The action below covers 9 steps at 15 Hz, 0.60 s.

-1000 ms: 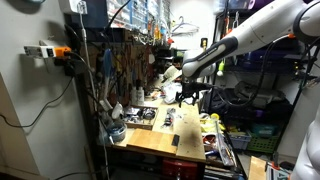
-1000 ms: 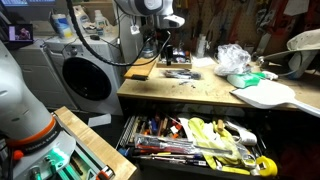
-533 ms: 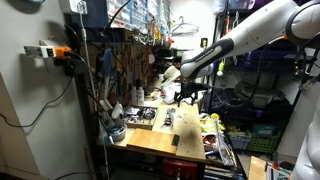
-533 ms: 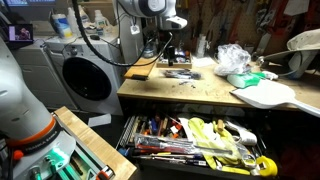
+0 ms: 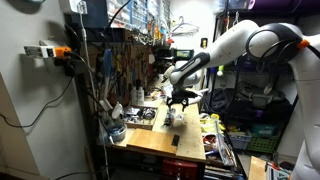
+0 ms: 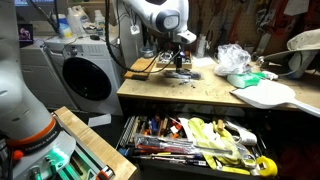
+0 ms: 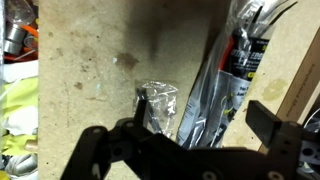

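My gripper lowers next and eases toward the right in the wrist view, around the long package's clear part (image 7: 210,108). The small bag (image 7: 158,100) crowds one finger.
My gripper (image 7: 205,115) hangs open just above a wooden workbench (image 7: 80,60). Its fingers straddle a long clear-plastic package (image 7: 225,80) with a black and yellow label. The package lies lengthwise on the bench. A small crumpled clear bag (image 7: 158,100) lies right beside it, next to one finger. In both exterior views the gripper (image 5: 178,103) (image 6: 180,62) is low over the bench top (image 5: 160,140) (image 6: 200,95), near a wooden board (image 6: 140,70). Nothing is held.
An open drawer (image 6: 190,140) full of hand tools juts out under the bench. A white crumpled bag (image 6: 232,58), green items (image 6: 248,77) and a white board (image 6: 265,95) lie on the bench. A pegboard with tools (image 5: 115,60) stands behind. A round-doored machine (image 6: 85,75) stands beside the bench.
The arm has swung in and dropped. The gripper has come down from above the bench to just over the long package. Nothing on the bench has moved.
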### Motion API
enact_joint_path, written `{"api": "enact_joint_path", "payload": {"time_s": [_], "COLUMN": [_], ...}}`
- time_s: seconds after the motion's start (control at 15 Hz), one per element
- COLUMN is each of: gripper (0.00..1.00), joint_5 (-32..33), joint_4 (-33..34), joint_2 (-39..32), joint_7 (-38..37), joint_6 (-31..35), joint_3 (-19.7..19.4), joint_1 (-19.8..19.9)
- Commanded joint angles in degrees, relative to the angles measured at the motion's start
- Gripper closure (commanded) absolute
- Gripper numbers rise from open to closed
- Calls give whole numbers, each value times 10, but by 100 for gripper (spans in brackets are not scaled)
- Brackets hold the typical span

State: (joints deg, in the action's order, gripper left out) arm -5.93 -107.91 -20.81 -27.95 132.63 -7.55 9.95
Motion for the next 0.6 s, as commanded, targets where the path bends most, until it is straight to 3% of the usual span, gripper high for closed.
{"api": "enact_joint_path", "payload": {"time_s": [0.0,0.2,0.27,0.4,0.53], "gripper": [0,0,4,24,37], "joint_5": [-32,-42,-44,-44,-42], "joint_4": [64,97,105,120,131], "joint_2": [-61,-90,-97,-110,-120], "joint_7": [-7,-7,-7,-12,-19], "joint_6": [4,0,-2,-7,-5], "joint_3": [-11,-12,-12,-13,-15], "joint_1": [-6,-6,-6,-8,-10]}}
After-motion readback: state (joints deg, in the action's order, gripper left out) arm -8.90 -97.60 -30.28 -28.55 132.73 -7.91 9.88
